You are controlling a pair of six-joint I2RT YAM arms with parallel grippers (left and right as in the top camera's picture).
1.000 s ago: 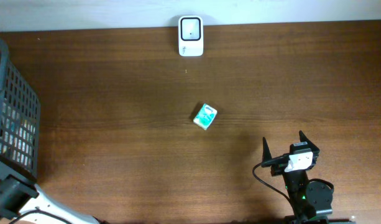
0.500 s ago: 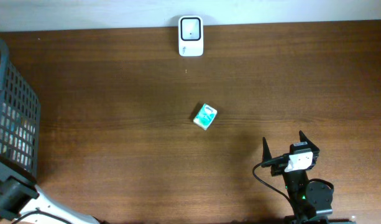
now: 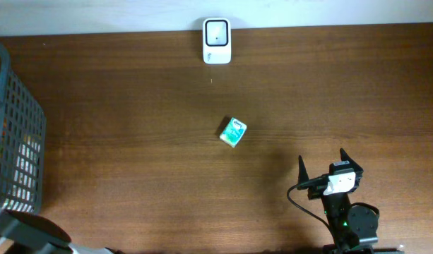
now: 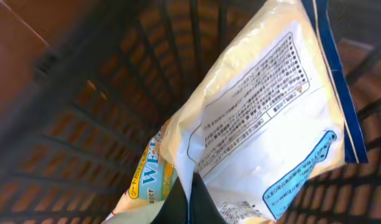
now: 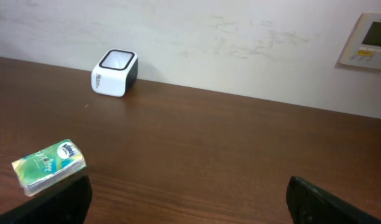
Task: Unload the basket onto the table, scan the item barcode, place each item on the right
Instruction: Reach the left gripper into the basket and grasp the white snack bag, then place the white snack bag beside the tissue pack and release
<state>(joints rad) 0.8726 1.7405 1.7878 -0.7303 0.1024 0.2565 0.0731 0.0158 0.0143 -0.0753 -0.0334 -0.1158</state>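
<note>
My left gripper lifts the bag next and crosses to the right in the overhead view. It then lowers the bag onto the bare tabletop by the green packet and releases it.
In the left wrist view my left gripper (image 4: 189,186) is down inside the dark mesh basket (image 4: 97,124), shut on a fold of a white and yellow snack bag (image 4: 265,106). The bag's printed back faces the camera and I make out no barcode on it. The white scanner (image 3: 217,41) stands at the table's far edge, also seen from the right wrist as the scanner (image 5: 114,73). My right gripper (image 3: 322,164) hovers open near the front right with nothing between its fingers (image 5: 66,199).
A small green packet (image 3: 233,132) lies mid-table, left of and beyond the right gripper, seen again as the packet (image 5: 48,165). The basket (image 3: 18,141) takes up the left edge. Part of the left arm (image 3: 25,236) shows at the bottom-left corner.
At the bottom-left corner the left arm has shifted lower, and the basket and what shows inside it have moved slightly. The right arm, packet and scanner are still.
</note>
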